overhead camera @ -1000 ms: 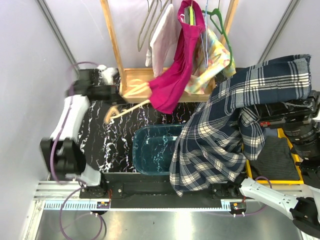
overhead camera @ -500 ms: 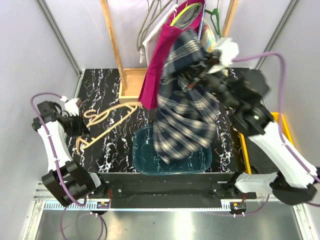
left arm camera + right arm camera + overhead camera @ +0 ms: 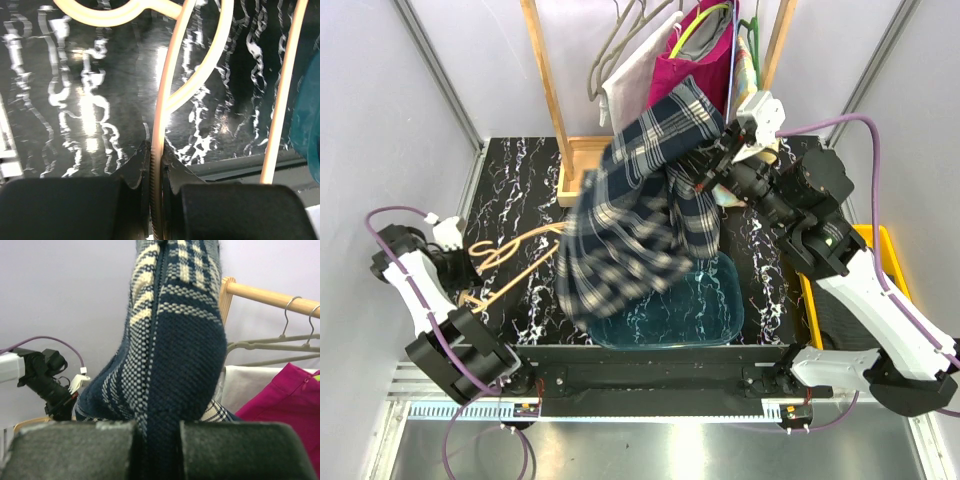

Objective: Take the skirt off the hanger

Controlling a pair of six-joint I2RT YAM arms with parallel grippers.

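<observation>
The plaid fabric hangs clear of the hanger, so my right gripper should next go down and back, tip downward over the teal bin and release the skirt [image 3: 630, 220].
The navy and cream plaid skirt [image 3: 630, 220] hangs in the air over the blue bin, free of the hanger. My right gripper [image 3: 715, 178] is shut on its upper edge; in the right wrist view the skirt's fabric [image 3: 175, 340] rises from between the shut jaws of the right gripper [image 3: 157, 427]. The beige hanger [image 3: 520, 258] lies low over the black marbled table at the left. My left gripper [image 3: 458, 262] is shut on it, and the left wrist view shows the hanger's thin bar [image 3: 161, 115] pinched in the left gripper [image 3: 156, 157].
A teal bin [image 3: 715, 315] sits at the table's front middle, partly under the skirt. A wooden rack [image 3: 545, 80] at the back carries a white garment [image 3: 632, 75], a magenta garment [image 3: 695, 60] and empty hangers. A yellow tray [image 3: 870, 240] lies at the right.
The right arm has swung in from the far right and carried the skirt leftward over the bin. The left arm has dropped from the rack to the left table edge with the hanger.
</observation>
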